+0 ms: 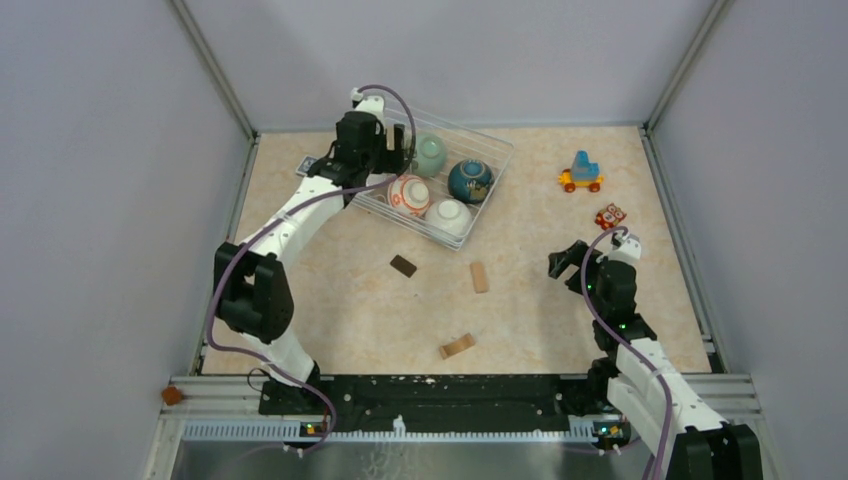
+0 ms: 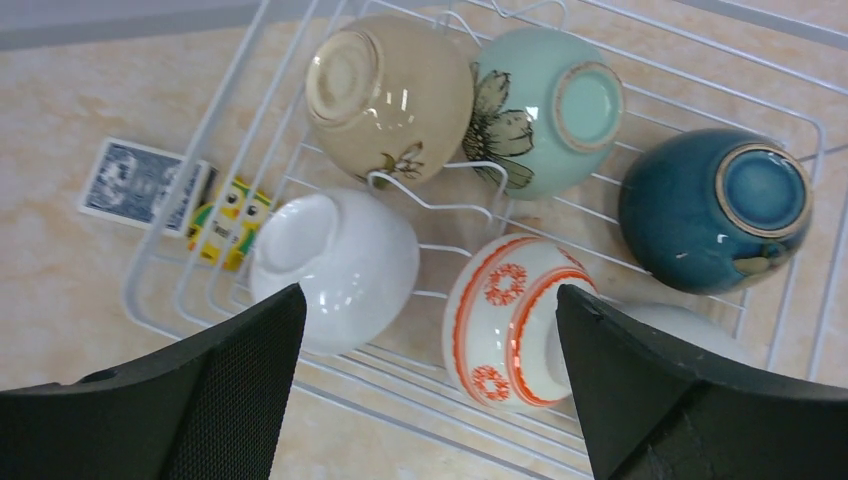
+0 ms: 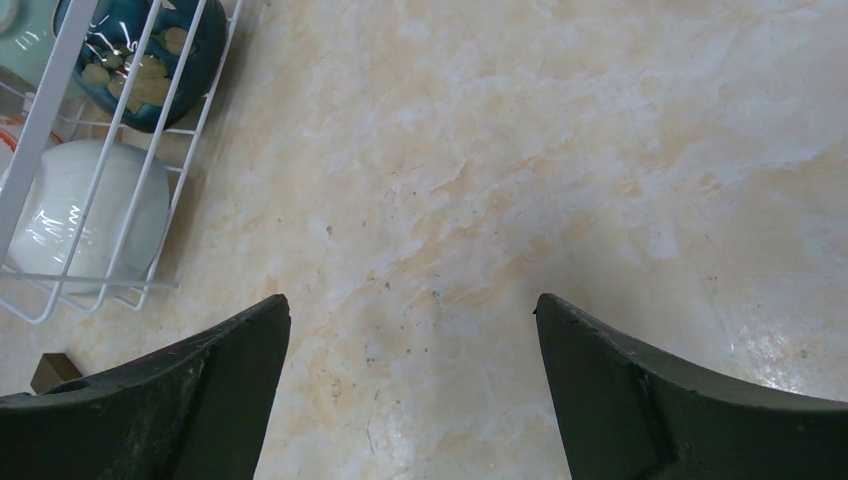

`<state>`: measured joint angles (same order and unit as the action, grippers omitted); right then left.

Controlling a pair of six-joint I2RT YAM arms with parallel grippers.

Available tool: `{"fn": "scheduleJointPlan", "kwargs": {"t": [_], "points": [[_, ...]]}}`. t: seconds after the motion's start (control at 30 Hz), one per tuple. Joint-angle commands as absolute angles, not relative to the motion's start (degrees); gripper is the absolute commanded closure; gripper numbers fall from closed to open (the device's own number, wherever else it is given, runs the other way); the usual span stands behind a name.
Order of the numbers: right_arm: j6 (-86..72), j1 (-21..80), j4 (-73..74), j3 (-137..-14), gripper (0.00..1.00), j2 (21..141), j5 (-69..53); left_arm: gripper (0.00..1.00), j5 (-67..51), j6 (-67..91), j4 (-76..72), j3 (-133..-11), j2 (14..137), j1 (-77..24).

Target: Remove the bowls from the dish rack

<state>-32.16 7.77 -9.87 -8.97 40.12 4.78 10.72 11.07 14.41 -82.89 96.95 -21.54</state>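
Note:
Next, the left gripper goes down astride the white bowl by the yellow toy owl below it, as the gap beside the orange-patterned bowl has room for a finger.
The dish rack stands at the back centre and holds six upturned bowls. The left wrist view shows its wire and the beige bowl, mint green bowl, dark blue bowl, a white bowl, the orange-patterned bowl and a second white bowl partly behind my finger. My left gripper hangs open above the rack's left side, holding nothing. My right gripper is open and empty over bare table, right of the rack.
A blue card box and a yellow toy owl lie just outside the rack's left edge. A toy train and a red toy sit at the right. A dark block and two wooden blocks lie mid-table.

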Motion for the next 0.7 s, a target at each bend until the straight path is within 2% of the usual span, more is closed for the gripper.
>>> {"fn": "scheduleJointPlan", "kwargs": {"t": [0.0,0.37,0.67], "points": [[-32.1,8.1,-11.9,-9.0,0.08,39.7,4.6,0.01,14.9,1.2,15.1,-86.7,97.3,-20.8],[-32.3,8.1,-12.0,-8.8,0.08,39.5,4.6,0.01,18.7,-8.6,24.5,-93.2,103.1,-19.8],[-32.3,8.1,-11.9,-8.9,0.07,39.5,4.9,0.01,14.1,-12.2,32.5,-102.3,112.2,-19.5]]}}
